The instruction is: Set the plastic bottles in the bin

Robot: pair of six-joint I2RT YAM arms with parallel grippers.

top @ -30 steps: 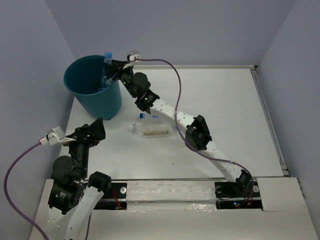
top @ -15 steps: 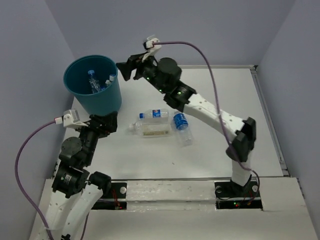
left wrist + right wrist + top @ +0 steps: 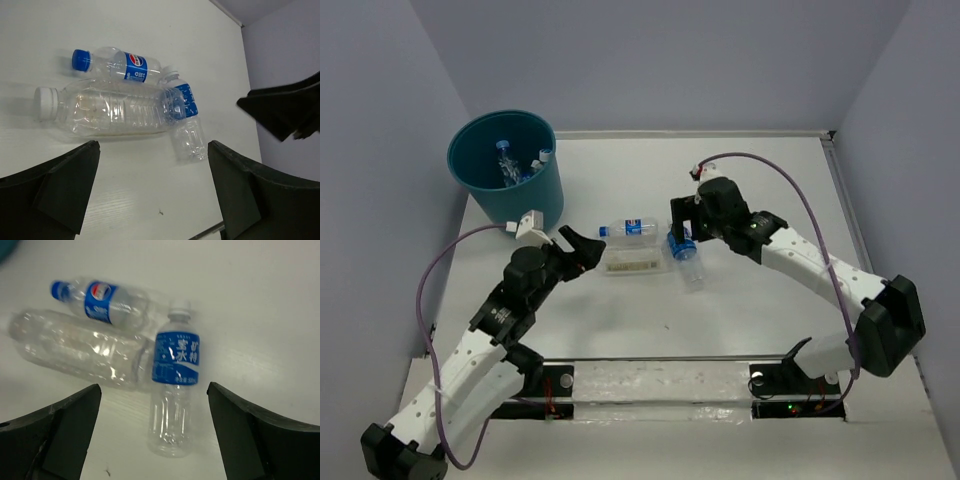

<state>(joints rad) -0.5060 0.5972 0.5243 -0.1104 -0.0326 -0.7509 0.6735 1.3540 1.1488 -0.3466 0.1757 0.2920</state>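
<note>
The blue-labelled bottle is below the robot's right gripper, already lengthwise between the open fingers, so the right gripper needs to go down around the label's near edge (image 3: 686,256) (image 3: 175,382) next and close.
The teal bin (image 3: 459,176) stands at the far left with several clear bottles (image 3: 509,163) inside. Three plastic bottles lie together mid-table: a blue-capped one (image 3: 628,227) (image 3: 120,62) (image 3: 105,302), a larger one with a white cap (image 3: 630,261) (image 3: 110,110) (image 3: 80,347), and a small one with a blue label (image 3: 689,262) (image 3: 187,122) (image 3: 175,390). My left gripper (image 3: 584,250) (image 3: 152,185) is open, just left of the larger bottle's cap end and holding nothing. My right gripper (image 3: 683,228) (image 3: 154,427) hovers open above the blue-labelled bottle, which lies between its fingers without contact.
Grey walls close in the table on the left, back and right. A raised rail (image 3: 853,235) runs along the table's right edge. Purple cables (image 3: 440,265) trail from both wrists. The right gripper's black body (image 3: 285,110) shows at the right of the left wrist view.
My right gripper let a bottle drop into the bin, opened wide and swung back down over the three bottles. My left arm reached forward and right toward the larger bottle.
</note>
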